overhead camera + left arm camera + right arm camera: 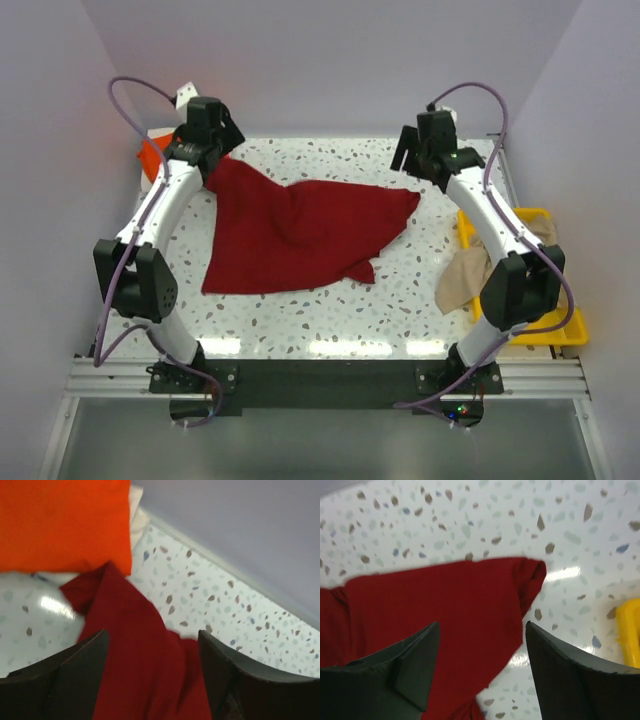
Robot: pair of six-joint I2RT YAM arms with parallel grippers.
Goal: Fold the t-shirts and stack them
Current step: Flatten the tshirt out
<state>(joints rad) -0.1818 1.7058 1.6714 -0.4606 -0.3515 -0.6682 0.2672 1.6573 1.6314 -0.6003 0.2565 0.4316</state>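
My left gripper moves back and down to the edge of the red shirt's near corner [208, 287] next, since the corner lies flat and uncovered on the orange shirt's side.
The dark red t-shirt [300, 235] lies spread and rumpled across the middle of the table. My left gripper [213, 168] hovers over its far left corner, and in the left wrist view this gripper [154, 640] is open, with red cloth [130, 645] lying loose below the gap. My right gripper [412, 157] is above the shirt's far right corner; it [482, 630] stands open over the red cloth [445, 605], gripping nothing. A bright orange shirt [60, 525] sits folded at the far left [152, 155] on a whitish one [136, 510]. A beige-tan shirt [462, 280] hangs out of the tray.
A yellow plastic tray [565, 330] sits at the table's right edge beside my right arm; its corner [630, 630] shows in the right wrist view. Pale walls close in the back and both sides. The speckled tabletop [330, 300] shows bare in front of the red shirt.
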